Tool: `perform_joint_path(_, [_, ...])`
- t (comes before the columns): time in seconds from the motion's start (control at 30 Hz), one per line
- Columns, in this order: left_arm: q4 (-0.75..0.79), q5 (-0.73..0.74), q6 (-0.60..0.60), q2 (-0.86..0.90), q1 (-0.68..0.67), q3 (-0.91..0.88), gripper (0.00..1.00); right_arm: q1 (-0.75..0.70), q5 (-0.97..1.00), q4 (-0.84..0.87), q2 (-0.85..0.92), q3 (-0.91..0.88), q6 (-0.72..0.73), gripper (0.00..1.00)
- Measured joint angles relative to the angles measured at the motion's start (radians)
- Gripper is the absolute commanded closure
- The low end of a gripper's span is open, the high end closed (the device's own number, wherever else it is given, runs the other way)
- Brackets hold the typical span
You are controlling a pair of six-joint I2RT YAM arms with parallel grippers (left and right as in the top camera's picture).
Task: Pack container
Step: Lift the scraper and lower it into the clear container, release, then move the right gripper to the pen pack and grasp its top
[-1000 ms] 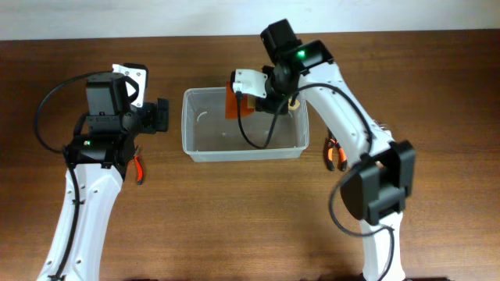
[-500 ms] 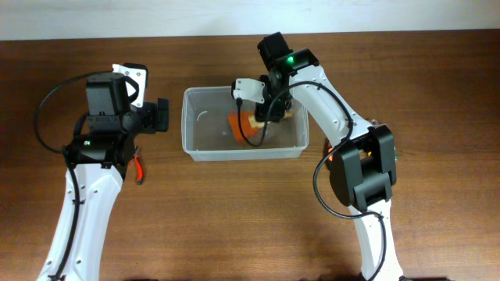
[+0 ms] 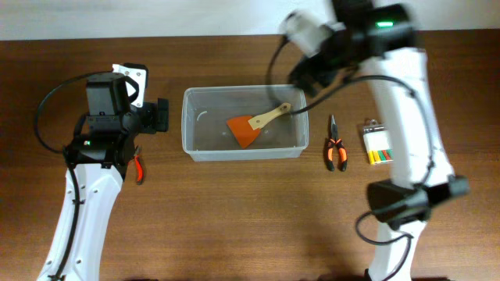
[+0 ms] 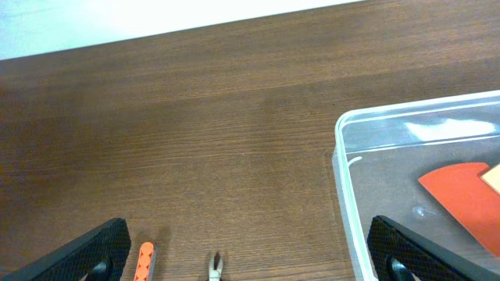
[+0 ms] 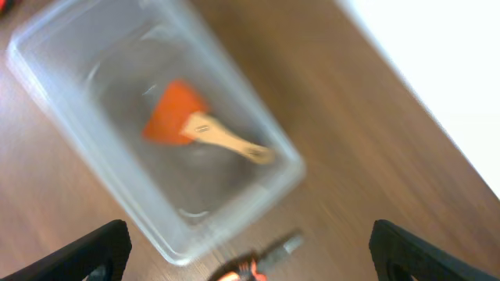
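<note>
My right gripper needs to swing from the container past the pliers next, then turn and go down onto the coloured tools, as they are still outside.
The container is a clear plastic tub at the table's middle. Inside it lies a spatula with an orange blade and a wooden handle, its handle toward the right wall. My right gripper hangs blurred above the tub's far right corner. In the right wrist view the right gripper is open and empty, looking down on the container and the spatula. My left gripper stands open just left of the tub. Its wrist view shows the container's corner and the left gripper empty.
Orange-handled pliers lie right of the tub, also seen as pliers in the right wrist view. A small set of coloured tools lies further right. A second pair of pliers lies by the left arm, its tip between the left fingers.
My right gripper has opened, let go of the spatula inside the tub, and lifted away up and to the right. The left arm has not moved.
</note>
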Motion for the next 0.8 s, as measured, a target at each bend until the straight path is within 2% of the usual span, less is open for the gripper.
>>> perform_joint_path(0.2, [0.0, 0.0, 0.0, 0.0, 0.0, 0.0, 0.01, -0.285, 0.001, -0.042, -0.042, 0.016, 0.251, 0.02])
perform_joint_path(0.4, [0.0, 0.0, 0.0, 0.0, 0.0, 0.0, 0.01, -0.473, 0.004, -0.035, 0.002, -0.081, 0.326, 0.02])
perform_joint_path(0.53, [0.0, 0.0, 0.0, 0.0, 0.0, 0.0, 0.01, -0.515, 0.052, 0.025, 0.02, -0.234, 0.346, 0.02])
perform_joint_path(0.8, [0.0, 0.0, 0.0, 0.0, 0.0, 0.0, 0.01, -0.502, 0.116, 0.174, 0.031, -0.547, 0.354, 0.02])
